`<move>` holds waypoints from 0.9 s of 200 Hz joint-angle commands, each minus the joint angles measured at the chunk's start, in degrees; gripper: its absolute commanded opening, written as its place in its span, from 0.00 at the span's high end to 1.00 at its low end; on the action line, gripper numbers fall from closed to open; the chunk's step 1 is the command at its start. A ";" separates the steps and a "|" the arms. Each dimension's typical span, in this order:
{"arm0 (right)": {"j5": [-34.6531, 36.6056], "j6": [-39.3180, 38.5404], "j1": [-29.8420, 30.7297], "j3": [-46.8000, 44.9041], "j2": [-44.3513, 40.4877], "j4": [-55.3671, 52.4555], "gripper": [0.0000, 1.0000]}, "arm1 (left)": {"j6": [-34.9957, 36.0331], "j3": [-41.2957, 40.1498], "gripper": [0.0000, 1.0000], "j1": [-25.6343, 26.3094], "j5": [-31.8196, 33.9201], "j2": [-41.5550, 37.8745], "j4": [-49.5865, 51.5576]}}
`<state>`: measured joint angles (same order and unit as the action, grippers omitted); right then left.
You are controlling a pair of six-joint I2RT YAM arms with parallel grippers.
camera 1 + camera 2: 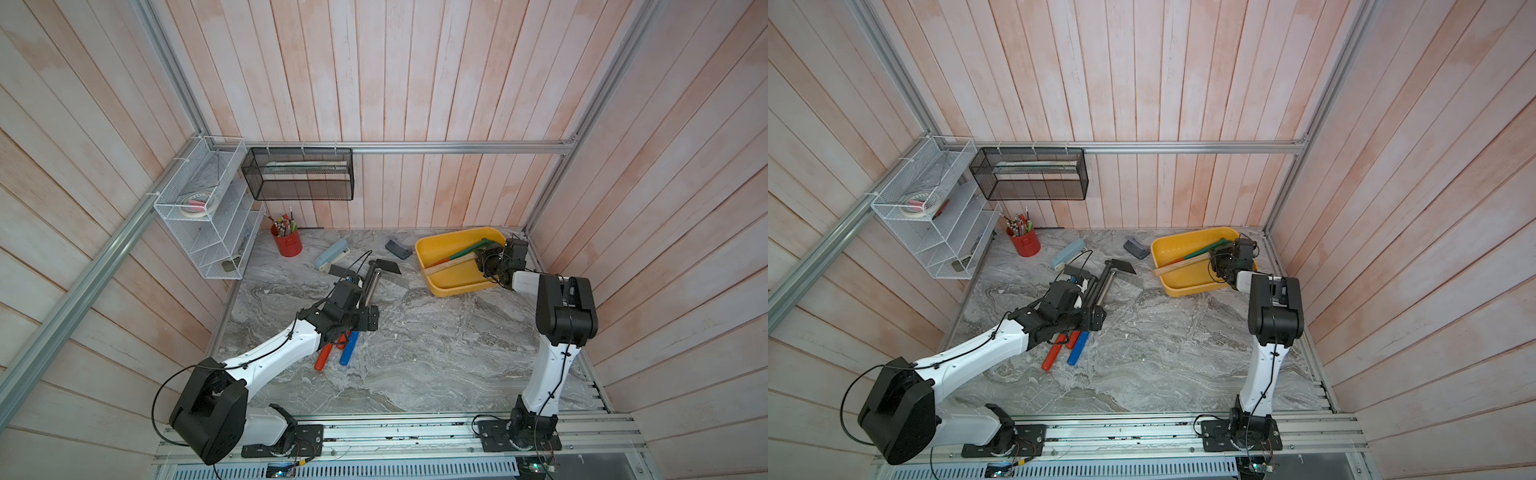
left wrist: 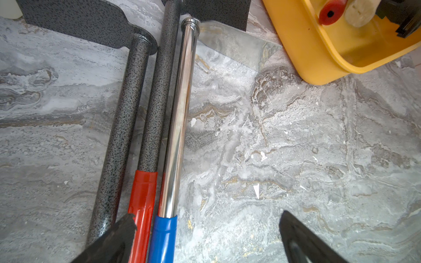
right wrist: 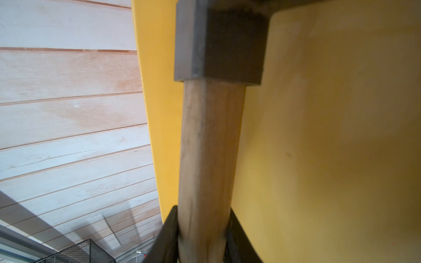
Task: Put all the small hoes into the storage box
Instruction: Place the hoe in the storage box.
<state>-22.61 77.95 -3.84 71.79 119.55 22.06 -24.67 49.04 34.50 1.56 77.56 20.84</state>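
Note:
The hoe's dark head is already inside the storage box, so I should lower my right gripper slightly toward the box's bottom and release the wooden handle (image 3: 209, 148).
The small hoe (image 1: 451, 266) has a pale wooden handle and a dark metal head. It lies slanted inside the storage box (image 1: 455, 286), a shallow yellow tray at the back right of the table. My right gripper (image 3: 202, 218) is shut on the wooden handle (image 3: 209, 148) just below the head's socket, over the tray floor (image 3: 330, 136). Both top views show that grip (image 1: 1219, 259). My left gripper (image 2: 207, 216) hangs open over the bare marble, beside the blue grip (image 2: 163, 239) of a chrome-shafted tool, and holds nothing.
Three long tools lie side by side mid-table: two speckled shafts (image 2: 123, 127) with red grips and one chrome shaft (image 2: 180, 109). A green-shafted tool (image 1: 465, 250) lies in the tray. At the back stand a red pen cup (image 1: 287, 243), stapler (image 1: 330, 255), white wire rack (image 1: 208, 220) and black mesh basket (image 1: 299, 174).

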 commanded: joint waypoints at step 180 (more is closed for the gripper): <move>-0.79 -2.66 -1.01 9.20 6.41 -1.23 1.00 | 0.66 -0.49 0.00 -0.53 1.43 -1.00 1.48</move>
<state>-23.27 77.30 -4.32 78.61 125.23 19.46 -24.64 49.01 34.39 1.98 77.56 21.69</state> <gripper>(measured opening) 0.298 0.998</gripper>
